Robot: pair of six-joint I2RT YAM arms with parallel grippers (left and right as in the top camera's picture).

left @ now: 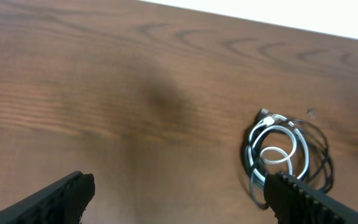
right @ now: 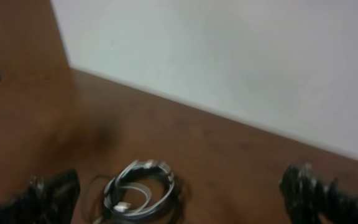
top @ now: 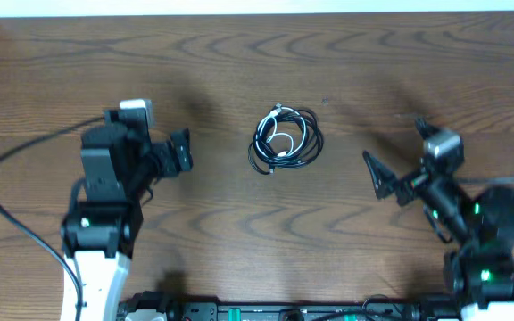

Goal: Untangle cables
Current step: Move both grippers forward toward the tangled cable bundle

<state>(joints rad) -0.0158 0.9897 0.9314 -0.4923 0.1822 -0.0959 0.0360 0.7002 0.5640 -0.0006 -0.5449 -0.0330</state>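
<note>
The left gripper moves outward and down onto the bundle's side facing it next, since black and white cords run together there.
The cables [top: 286, 140] lie in one small coiled bundle at the middle of the wooden table: thin black cords looped together with a whitish cord and small silver plug ends. My left gripper [top: 180, 150] is open and empty, to the left of the bundle and apart from it. My right gripper [top: 398, 152] is open and empty, to the right of the bundle and apart from it. In the left wrist view the cables [left: 288, 152] sit just beyond the right finger of the open jaws [left: 179, 186]. In the right wrist view the cables [right: 138, 190] lie near the left finger of the open jaws [right: 180, 183].
The wooden table [top: 257, 62] ends at a white surface along its far edge. A thick black arm wire [top: 7, 192] loops at the left of the left arm. A black base rail [top: 275, 312] runs along the near edge.
</note>
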